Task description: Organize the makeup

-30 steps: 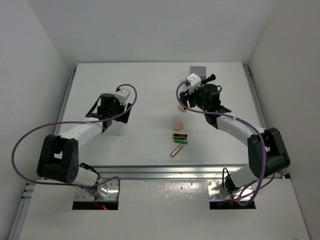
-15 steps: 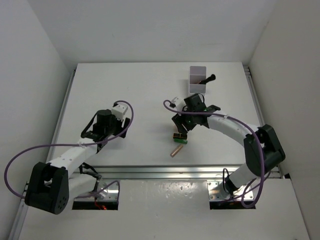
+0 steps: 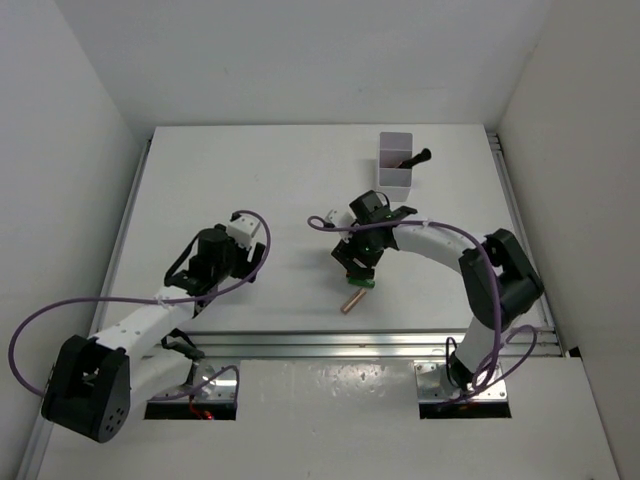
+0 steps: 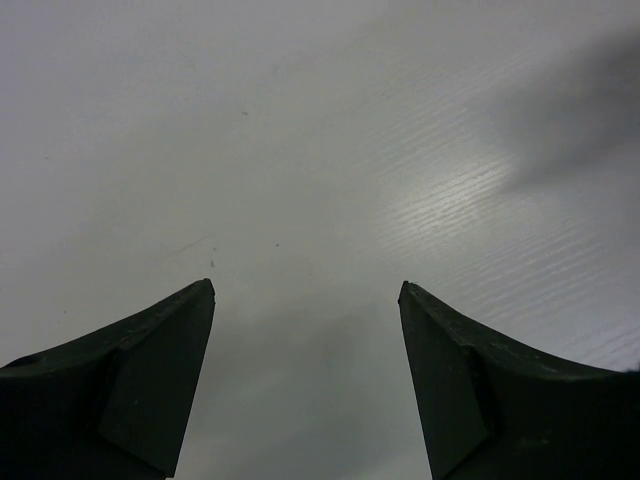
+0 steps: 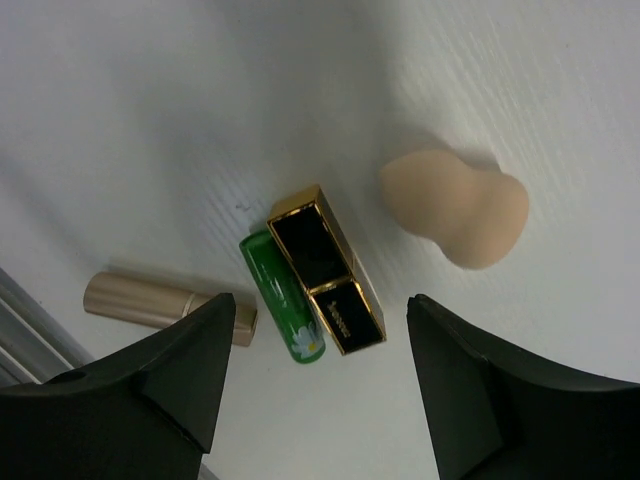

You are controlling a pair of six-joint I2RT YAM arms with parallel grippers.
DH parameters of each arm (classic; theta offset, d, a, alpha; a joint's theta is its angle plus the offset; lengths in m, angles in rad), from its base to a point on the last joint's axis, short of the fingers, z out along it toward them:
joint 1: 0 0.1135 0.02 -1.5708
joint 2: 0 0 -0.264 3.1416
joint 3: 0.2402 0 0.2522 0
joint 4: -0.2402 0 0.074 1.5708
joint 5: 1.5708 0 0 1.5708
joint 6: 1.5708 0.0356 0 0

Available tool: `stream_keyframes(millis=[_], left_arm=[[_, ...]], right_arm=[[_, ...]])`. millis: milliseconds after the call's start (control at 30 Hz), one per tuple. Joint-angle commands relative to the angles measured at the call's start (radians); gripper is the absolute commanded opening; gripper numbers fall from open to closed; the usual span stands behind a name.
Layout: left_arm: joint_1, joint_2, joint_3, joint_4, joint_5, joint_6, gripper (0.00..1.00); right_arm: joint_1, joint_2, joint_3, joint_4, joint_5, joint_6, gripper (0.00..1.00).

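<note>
The right gripper lowers and closes on the gold-black tube next, with one finger passing between the tube and the sponge.
In the right wrist view a peach sponge (image 5: 455, 205), a gold-black tube (image 5: 327, 270), a green tube (image 5: 283, 295) and a copper tube (image 5: 165, 305) lie on the white table. My right gripper (image 5: 320, 300) is open and empty, hovering over the gold-black and green tubes. In the top view the right gripper (image 3: 358, 262) covers the sponge and the gold-black tube. The green tube (image 3: 362, 283) and the copper tube (image 3: 351, 301) show just below it. My left gripper (image 4: 306, 285) is open and empty over bare table, left of centre in the top view (image 3: 248, 258). A black brush (image 3: 415, 158) sticks out of the box.
The white three-compartment box (image 3: 396, 160) stands at the back right of the table (image 3: 300, 180). A metal rail (image 3: 330, 342) runs along the near edge. White walls close in the left, right and back sides.
My right gripper has moved from near the box down and left to over the tubes and sponge. My left arm has drawn back toward the near edge.
</note>
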Motion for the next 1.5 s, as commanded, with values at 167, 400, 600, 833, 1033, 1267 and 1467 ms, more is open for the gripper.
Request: stream_keyframes(millis=[167, 400, 600, 833, 1033, 1267, 1467], left_arm=[[0.083, -0.008, 0.007, 0.032, 0.024, -0.042, 0.81], [0.097, 0.022, 0.017, 0.033, 0.024, -0.001, 0.81], [0.106, 0.031, 0.017, 0.032, 0.024, -0.001, 0.81], [0.115, 0.041, 0.027, 0.032, 0.033, -0.001, 0.82], [0.124, 0.059, 0.036, 0.032, 0.053, -0.001, 0.82], [0.133, 0.059, 0.045, 0.023, 0.053, -0.001, 0.82], [0.133, 0.059, 0.045, 0.023, 0.044, -0.001, 0.82]], right_arm=[[0.019, 0.089, 0.087, 0.019, -0.019, -0.032, 0.67], [0.021, 0.097, 0.048, 0.076, -0.007, -0.012, 0.56], [0.019, 0.131, 0.056, 0.104, 0.019, 0.0, 0.48], [0.022, 0.128, 0.058, 0.092, 0.029, -0.038, 0.44], [0.025, 0.135, 0.042, 0.101, 0.055, -0.065, 0.41], [0.025, 0.178, 0.08, 0.052, 0.032, -0.096, 0.41], [0.022, 0.186, 0.094, 0.058, 0.013, -0.084, 0.27]])
